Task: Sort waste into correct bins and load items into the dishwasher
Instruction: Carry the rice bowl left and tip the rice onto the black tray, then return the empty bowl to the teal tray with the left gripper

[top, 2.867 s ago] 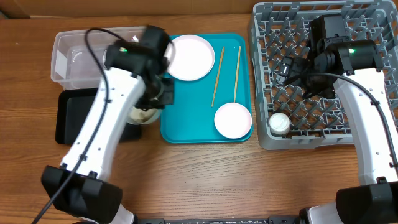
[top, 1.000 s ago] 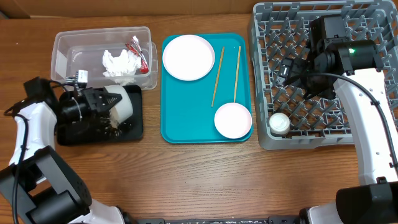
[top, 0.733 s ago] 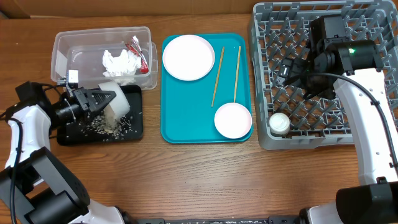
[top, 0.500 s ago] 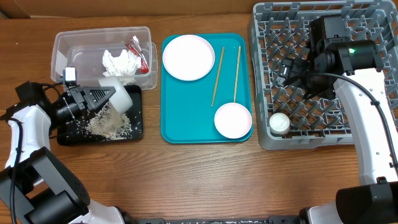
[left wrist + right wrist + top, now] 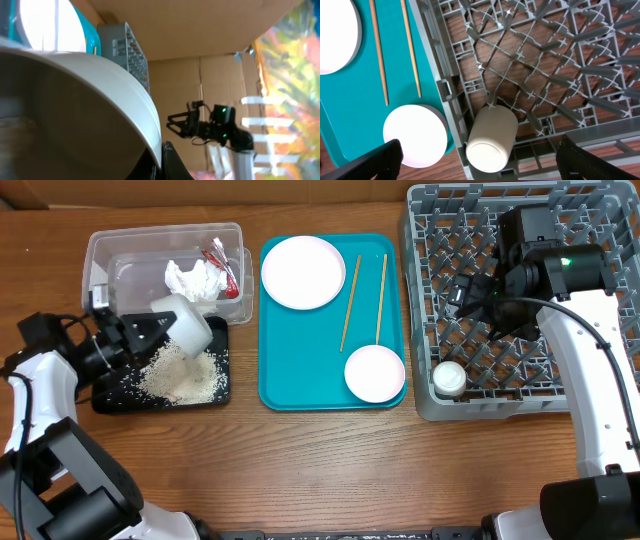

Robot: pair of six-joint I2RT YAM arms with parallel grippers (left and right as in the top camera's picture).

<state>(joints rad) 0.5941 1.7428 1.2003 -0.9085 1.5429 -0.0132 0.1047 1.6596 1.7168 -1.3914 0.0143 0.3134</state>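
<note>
The teal tray's bare near corner point(image 5: 298, 364) is to the right of my left gripper in the overhead view. I will swing over it, turn the bowl upright, lower it and release it.
My left gripper point(image 5: 148, 332) is shut on the rim of a white bowl point(image 5: 186, 321), which is tipped over the black tray point(image 5: 108, 396). The bowl fills the lower left of the left wrist view point(image 5: 75, 110), with the jaws point(image 5: 159, 161) pinching its rim. A pile of white rice point(image 5: 182, 376) lies on the black tray. The crumpled tissue point(image 5: 192, 280) and the red-and-white wrapper point(image 5: 228, 265) lie in the clear tub point(image 5: 100, 268). My right gripper point(image 5: 470, 292) is open and empty above the grey dish rack point(image 5: 500, 409). Its jaws point(image 5: 480, 146) hover farther back than the small white cup point(image 5: 490, 135).
The teal tray point(image 5: 300, 385) holds a white plate point(image 5: 302, 272), two chopsticks point(image 5: 350, 302) and a second white bowl point(image 5: 374, 373). The cup point(image 5: 448, 378) lies in the rack's front left corner. Cardboard walls stand behind the table.
My left arm carried the bowl from beside the teal tray to the black tray and tipped it. Rice poured out and the pile grew. The right arm has not moved.
</note>
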